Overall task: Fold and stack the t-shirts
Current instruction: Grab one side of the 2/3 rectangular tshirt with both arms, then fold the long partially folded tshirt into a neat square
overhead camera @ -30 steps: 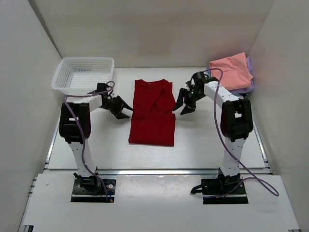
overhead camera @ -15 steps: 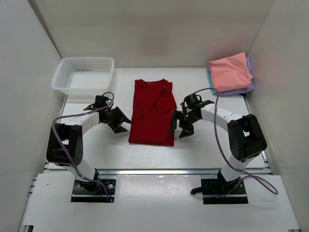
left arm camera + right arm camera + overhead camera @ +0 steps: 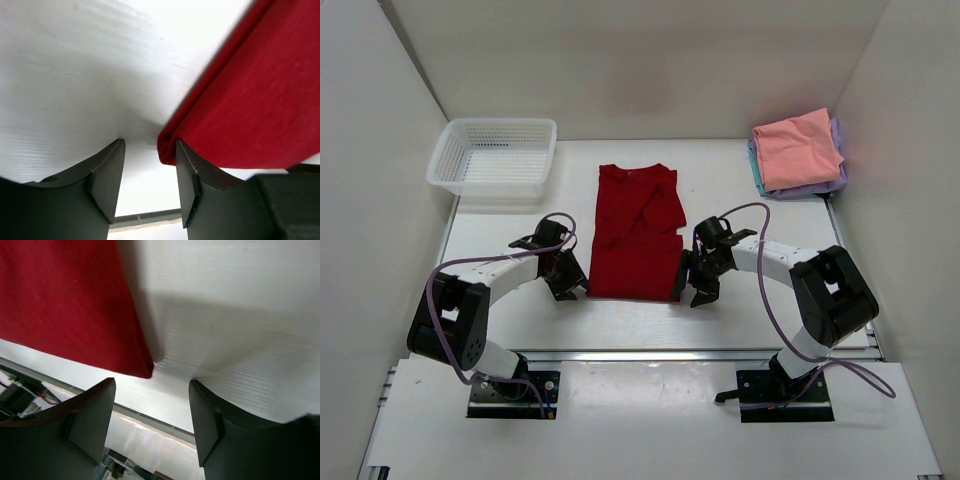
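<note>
My left gripper needs to move slightly to the right in the wrist view and close on the shirt's near corner (image 3: 589,294) (image 3: 168,151), because the corner is off-centre between my fingers.
The dark red t-shirt (image 3: 637,235) lies flat mid-table, its sides folded in, collar to the back. My left gripper (image 3: 570,288) is open at the shirt's near left corner; in the left wrist view the corner (image 3: 167,150) sits between the fingers, by the right finger (image 3: 192,180). My right gripper (image 3: 688,290) is open at the near right corner; in the right wrist view that corner (image 3: 145,371) lies just beyond the gap, near the left finger (image 3: 87,415). A stack of folded shirts stands at the back right: salmon pink (image 3: 798,148) on top, lavender (image 3: 825,184) and teal (image 3: 755,170) edges showing below.
A white mesh basket (image 3: 493,157) stands at the back left. White walls enclose the table on three sides. A metal rail (image 3: 640,354) runs along the table's near edge.
Both arms have swung from beside the shirt's middle down toward me to its near corners and lowered to the table. The shirt has not moved.
</note>
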You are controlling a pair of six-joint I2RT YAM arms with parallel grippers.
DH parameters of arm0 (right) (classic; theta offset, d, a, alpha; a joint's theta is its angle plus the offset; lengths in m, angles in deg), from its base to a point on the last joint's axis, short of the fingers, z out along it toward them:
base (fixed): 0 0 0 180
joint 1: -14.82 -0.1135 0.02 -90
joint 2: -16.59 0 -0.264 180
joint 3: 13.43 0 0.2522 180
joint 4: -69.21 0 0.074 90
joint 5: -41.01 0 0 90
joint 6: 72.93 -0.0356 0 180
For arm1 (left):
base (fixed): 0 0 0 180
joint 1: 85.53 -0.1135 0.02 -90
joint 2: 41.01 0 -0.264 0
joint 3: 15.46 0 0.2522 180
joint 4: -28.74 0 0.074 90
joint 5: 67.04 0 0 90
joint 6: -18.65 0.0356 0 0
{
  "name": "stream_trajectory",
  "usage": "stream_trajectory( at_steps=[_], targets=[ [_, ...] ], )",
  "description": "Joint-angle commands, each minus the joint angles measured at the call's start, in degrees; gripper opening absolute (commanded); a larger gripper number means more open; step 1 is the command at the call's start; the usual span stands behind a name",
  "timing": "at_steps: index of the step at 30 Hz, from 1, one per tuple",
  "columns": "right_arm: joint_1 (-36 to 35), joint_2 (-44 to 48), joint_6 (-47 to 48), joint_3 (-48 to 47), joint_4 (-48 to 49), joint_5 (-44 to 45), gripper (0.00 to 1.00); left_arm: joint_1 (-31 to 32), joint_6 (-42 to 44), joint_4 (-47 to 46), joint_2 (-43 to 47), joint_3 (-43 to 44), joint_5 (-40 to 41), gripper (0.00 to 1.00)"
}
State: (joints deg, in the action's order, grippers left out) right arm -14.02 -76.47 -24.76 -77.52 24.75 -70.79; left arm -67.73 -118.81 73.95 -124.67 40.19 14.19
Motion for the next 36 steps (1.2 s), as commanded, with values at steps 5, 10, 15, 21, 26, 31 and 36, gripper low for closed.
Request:
stream_trajectory(
  at_steps=[5, 10, 15, 21, 26, 31, 36],
  targets=[
    [-1.5, -1.4, -2.5, -0.3, 5.1, 1.6, 0.56, 1.4, -0.2, 0.1, 2.4, -0.5, 4.4, 0.58],
    [-2.9, -3.4, -3.2, -1.8, 4.9, 1.9, 0.56, 2.1, -1.2, -2.1, 1.3, -1.5, 2.6, 0.63],
    [-4.6, -5.3, -4.4, -2.8, 4.9, 2.3, 0.55, 2.6, -3.8, -5.2, 1.0, -2.8, 0.6, 0.67],
    [-4.6, -4.9, -4.8, -1.4, 5.3, 2.1, 0.16, 4.0, -8.2, -12.3, -1.2, -5.4, -4.0, 0.2],
    [-3.9, -2.3, 0.0, -0.5, -0.3, -0.3, 0.0, 3.8, -6.2, -6.9, 0.9, -7.0, -6.3, 0.0],
    [-6.3, 3.4, 9.7, 1.8, -10.8, -5.1, 0.0, 4.7, 2.0, 10.8, 7.0, -9.9, -12.0, 0.0],
    [-10.0, 10.9, 14.3, 4.5, -21.1, -10.3, 0.0, 6.0, 4.6, 20.9, 13.7, -12.9, -18.3, 0.0]
  ],
)
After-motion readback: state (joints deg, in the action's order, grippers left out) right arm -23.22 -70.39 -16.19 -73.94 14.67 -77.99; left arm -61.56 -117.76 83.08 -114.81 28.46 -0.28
